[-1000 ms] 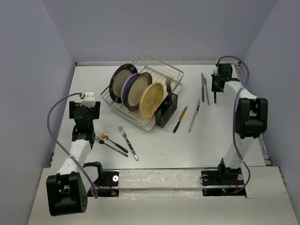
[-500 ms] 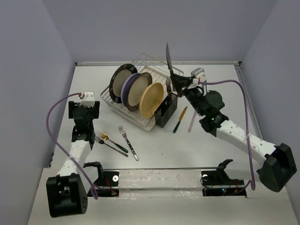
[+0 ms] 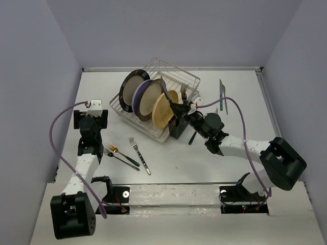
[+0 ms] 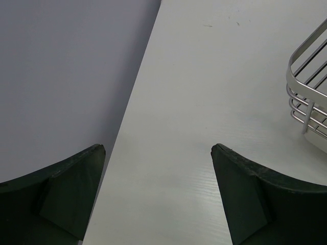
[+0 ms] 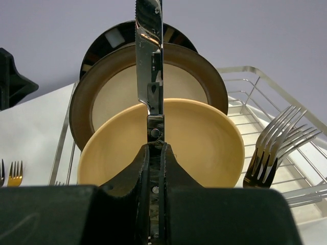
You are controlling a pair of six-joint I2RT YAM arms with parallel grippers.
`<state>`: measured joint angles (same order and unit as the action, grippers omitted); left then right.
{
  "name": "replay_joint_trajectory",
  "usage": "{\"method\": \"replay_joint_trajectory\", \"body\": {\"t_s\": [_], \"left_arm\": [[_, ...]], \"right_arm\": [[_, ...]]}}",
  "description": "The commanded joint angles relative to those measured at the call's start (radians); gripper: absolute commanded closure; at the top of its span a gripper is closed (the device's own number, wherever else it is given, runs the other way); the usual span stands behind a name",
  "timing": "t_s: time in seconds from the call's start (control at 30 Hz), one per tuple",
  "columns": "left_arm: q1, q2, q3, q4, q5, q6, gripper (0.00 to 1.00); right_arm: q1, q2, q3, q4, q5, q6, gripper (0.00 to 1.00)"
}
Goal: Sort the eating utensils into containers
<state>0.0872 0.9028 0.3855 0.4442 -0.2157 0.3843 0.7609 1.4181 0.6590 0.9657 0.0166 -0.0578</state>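
The black holder's near end (image 3: pixel 177 129) is below and clear of the forks, so my right gripper should next lower the upright knife into it handle first and let go.
My right gripper (image 3: pixel 176 109) is shut on a silver table knife (image 3: pixel 166 92), blade up, right above the black slotted holder (image 3: pixel 180 127) at the dish rack's near right corner. In the right wrist view the knife (image 5: pixel 149 56) stands upright between my shut fingers (image 5: pixel 143 173), in front of the yellow plate (image 5: pixel 204 143). Forks (image 3: pixel 183 92) stand in the holder and show in the right wrist view (image 5: pixel 276 148). Three forks (image 3: pixel 127 153) lie on the table near my left arm. A knife (image 3: pixel 221 94) lies at the far right. My left gripper (image 3: pixel 91 121) is open and empty.
The silver wire dish rack (image 3: pixel 171 71) holds four upright plates (image 3: pixel 148 97). A gold-and-green knife (image 3: pixel 193 137) lies partly under my right arm. The left wall is close beside my left gripper (image 4: pixel 158 153). The rack's corner (image 4: pixel 306 97) shows at the right.
My right arm has brought the knife from the far right of the table, lifted it high beside the rack, and now lowered it over the black holder. The left arm has barely moved.
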Motion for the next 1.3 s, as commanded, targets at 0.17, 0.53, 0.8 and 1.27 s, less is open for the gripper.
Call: {"method": "replay_joint_trajectory", "body": {"t_s": [0.17,0.53,0.8,1.27], "left_arm": [[0.005,-0.025,-0.016,0.031,-0.011,0.008,0.01],[0.003,-0.024,-0.022,0.039,-0.01,0.01,0.01],[0.005,-0.024,-0.022,0.04,-0.01,0.011,0.01],[0.003,-0.024,-0.023,0.039,-0.001,0.011,0.01]], "right_arm": [[0.009,0.09,-0.088,0.277,0.032,0.009,1.0],[0.009,0.127,-0.154,0.327,0.009,-0.019,0.86],[0.009,0.102,-0.179,0.324,0.035,-0.02,0.32],[-0.087,-0.208,0.214,-0.609,0.296,0.053,0.29]]}}
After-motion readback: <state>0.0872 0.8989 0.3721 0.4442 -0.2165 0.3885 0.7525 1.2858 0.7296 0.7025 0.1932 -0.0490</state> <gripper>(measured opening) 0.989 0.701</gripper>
